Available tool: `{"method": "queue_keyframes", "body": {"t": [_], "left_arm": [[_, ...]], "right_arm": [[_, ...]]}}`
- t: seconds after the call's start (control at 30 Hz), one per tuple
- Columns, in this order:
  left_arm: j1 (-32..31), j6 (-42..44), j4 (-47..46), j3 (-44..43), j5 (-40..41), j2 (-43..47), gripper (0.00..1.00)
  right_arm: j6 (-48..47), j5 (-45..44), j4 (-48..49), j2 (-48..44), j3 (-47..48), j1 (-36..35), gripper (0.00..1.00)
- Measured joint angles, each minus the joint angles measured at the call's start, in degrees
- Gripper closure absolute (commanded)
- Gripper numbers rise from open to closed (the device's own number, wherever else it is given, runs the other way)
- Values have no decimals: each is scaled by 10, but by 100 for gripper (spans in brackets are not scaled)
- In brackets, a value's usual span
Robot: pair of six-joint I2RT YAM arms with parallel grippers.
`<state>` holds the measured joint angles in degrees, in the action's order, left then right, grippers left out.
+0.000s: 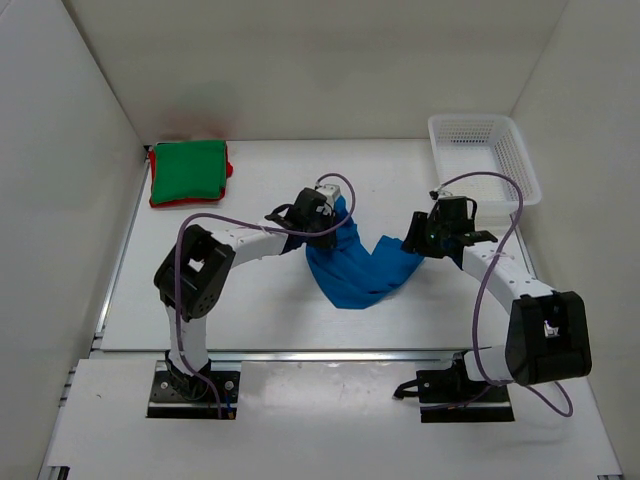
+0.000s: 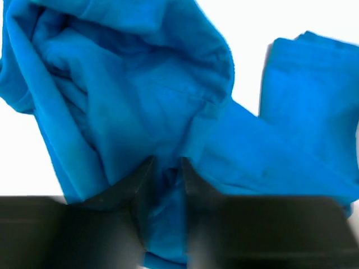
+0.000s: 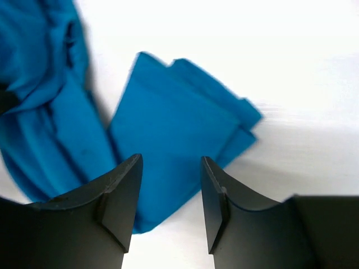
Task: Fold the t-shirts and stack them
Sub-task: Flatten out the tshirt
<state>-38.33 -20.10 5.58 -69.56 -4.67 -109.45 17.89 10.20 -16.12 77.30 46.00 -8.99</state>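
The right gripper lowers next, shifting right in the wrist view, then closes on the blue t-shirt's layered edge, which runs by one finger.
The bright blue t-shirt lies crumpled in the middle of the table. My left gripper is shut on a fold of it at its upper left and lifts that part. My right gripper is open and empty, just above the shirt's right end, with nothing between its fingers. The green t-shirt lies folded at the back left, on top of a red t-shirt that shows only an edge.
A white plastic mesh basket stands at the back right. White walls close in the table on the left, back and right. The table's front edge runs just ahead of the arm bases.
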Motion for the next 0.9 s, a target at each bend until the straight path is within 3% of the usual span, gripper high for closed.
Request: {"method": "queue_keyframes", "body": {"t": [0.1, 0.6, 0.63, 0.8, 0.87, 0.9], "left_arm": [[0, 3, 6, -8, 3, -8, 100], [5, -3, 9, -7, 3, -11, 100], [5, -3, 8, -6, 2, -11, 100], [10, -5, 10, -2, -4, -7, 100], [14, -6, 14, -2, -6, -2, 100], [16, -7, 17, -2, -6, 2, 100]], "right_arm": [[3, -9, 21, 3, -16, 17, 56], [-3, -16, 71, 98, -23, 38, 60], [-6, -18, 74, 99, -21, 38, 68], [-14, -22, 76, 99, -6, 35, 75], [-17, -23, 76, 96, -3, 34, 97], [-17, -23, 75, 93, -3, 34, 100]]}}
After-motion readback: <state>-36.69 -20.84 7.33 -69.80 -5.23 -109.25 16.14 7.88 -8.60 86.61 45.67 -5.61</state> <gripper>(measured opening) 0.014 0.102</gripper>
